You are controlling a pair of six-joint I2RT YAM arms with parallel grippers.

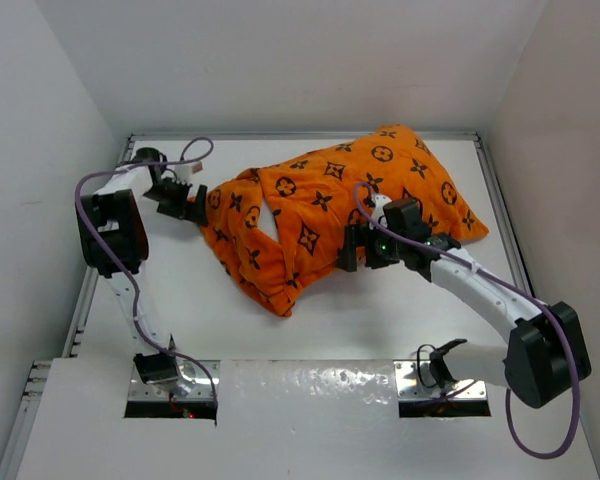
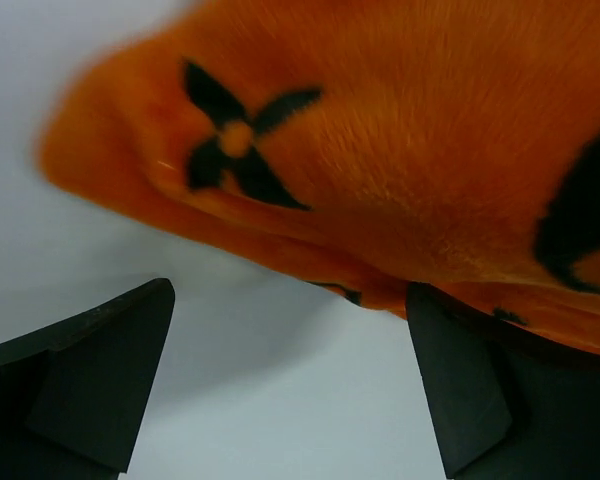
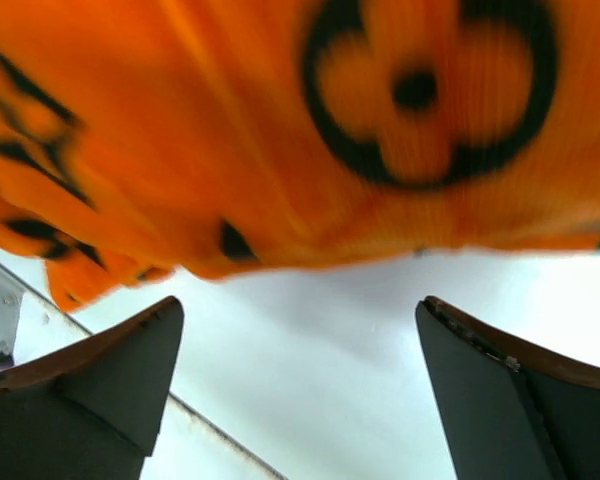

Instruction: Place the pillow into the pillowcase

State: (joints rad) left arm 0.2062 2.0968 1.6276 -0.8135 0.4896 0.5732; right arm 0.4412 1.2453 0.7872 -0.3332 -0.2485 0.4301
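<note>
My left gripper will next move in toward the pillowcase's edge (image 1: 211, 206) (image 2: 302, 255), which is still mostly beyond my open fingers, to get the fold of the pillowcase between them.
The orange pillowcase (image 1: 330, 205) with dark brown motifs lies bulging across the middle and back right of the table. No white pillow shows in any view. My left gripper (image 1: 187, 203) is open at the pillowcase's left end; in the left wrist view the orange fabric (image 2: 380, 140) hangs just beyond the fingertips (image 2: 110, 370), touching the right one. My right gripper (image 1: 360, 250) is open at the pillowcase's near edge; in the right wrist view the fabric (image 3: 310, 140) lies just ahead of the empty jaws.
White walls enclose the table (image 1: 190, 300) on the left, back and right. A metal rail (image 1: 80, 310) runs along the left table edge. The arm bases sit in metal cut-outs (image 1: 170, 390) at the near edge.
</note>
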